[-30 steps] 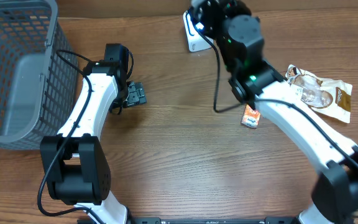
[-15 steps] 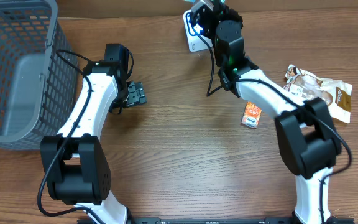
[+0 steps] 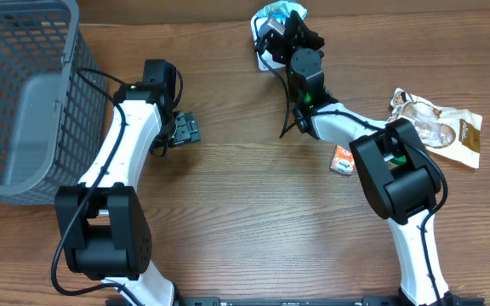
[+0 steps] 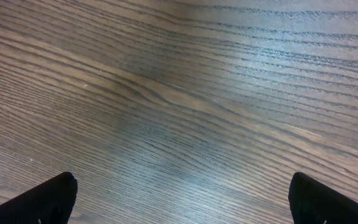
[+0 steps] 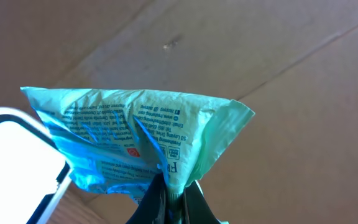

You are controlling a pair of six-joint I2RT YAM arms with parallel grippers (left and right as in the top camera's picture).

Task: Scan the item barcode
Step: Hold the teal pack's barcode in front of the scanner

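Bare wood (image 3: 295,172) beside the orange packet is below my right gripper, nearer my base, so that gripper needs to pull back and down to release the item there.
The item is a crinkled green and blue packet (image 5: 135,134) with small printed text, pinched at its bottom edge by my right gripper (image 5: 169,196), which is shut on it. In the overhead view the packet (image 3: 279,11) is held at the table's far edge, right over the white scanner (image 3: 264,58). The right wrist view has the scanner's white face (image 5: 11,165) at lower left, just beside the packet. No barcode can be made out on the side I see. My left gripper (image 3: 185,129) rests open over bare wood (image 4: 182,124), its fingertips (image 4: 51,199) far apart.
A grey mesh basket (image 3: 24,93) fills the far left. A small orange packet (image 3: 343,159) lies right of centre, and a brown and white snack bag (image 3: 439,126) lies at the right. Brown cardboard (image 5: 278,81) stands behind the scanner.
The right arm has stretched toward the back, bringing the packet down over the scanner at the far edge. The left arm has stayed still.
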